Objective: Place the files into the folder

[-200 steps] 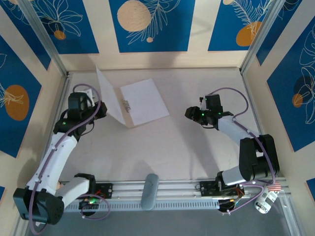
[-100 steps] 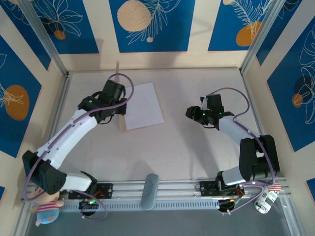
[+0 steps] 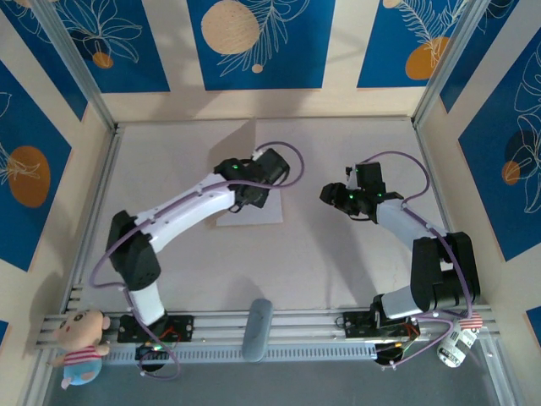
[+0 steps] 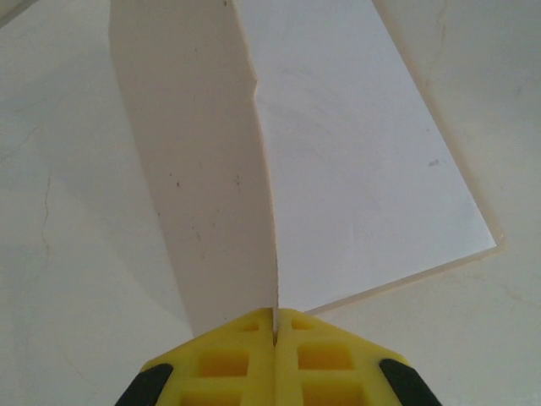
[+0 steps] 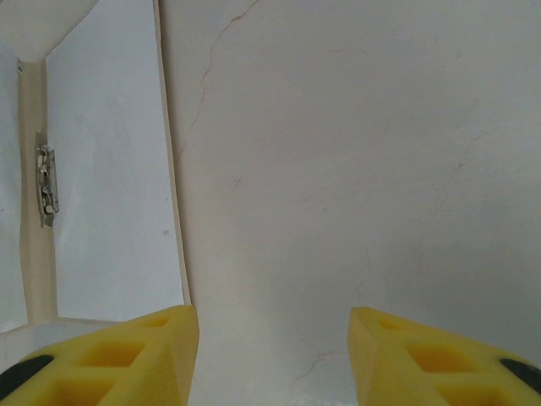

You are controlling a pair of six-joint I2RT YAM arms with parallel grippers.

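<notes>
My left gripper will next swing the folder's raised cover down toward the file's near outer corner (image 3: pixel 279 220) (image 4: pixel 485 242) and let go of the cover's edge there, because that corner of the file lies uncovered below the gripper.
The folder (image 3: pixel 241 139) lies at the back middle of the table, its tan cover panel (image 4: pixel 199 194) raised steeply above the bottom panel. A white file (image 4: pixel 363 161) rests flat on the bottom panel, whose edge (image 4: pixel 494 247) shows past the paper. My left gripper (image 4: pixel 275 316) is shut on the near edge of the cover, above the file (image 3: pixel 254 213). My right gripper (image 3: pixel 325 193) hovers open to the right of the folder, holding nothing. In the right wrist view its jaws (image 5: pixel 275 355) stand over bare table, with the file (image 5: pixel 110 194) and a metal clip (image 5: pixel 46 186) at left.
A grey oblong object (image 3: pixel 256 330) lies on the front rail between the arm bases. A plush toy (image 3: pixel 80 347) sits at the near left corner. Patterned walls (image 3: pixel 262 42) close in the back and sides.
My left arm has swung from the far left to the middle, carrying the folder cover from half raised, through upright, over the file. The right arm has not moved.
</notes>
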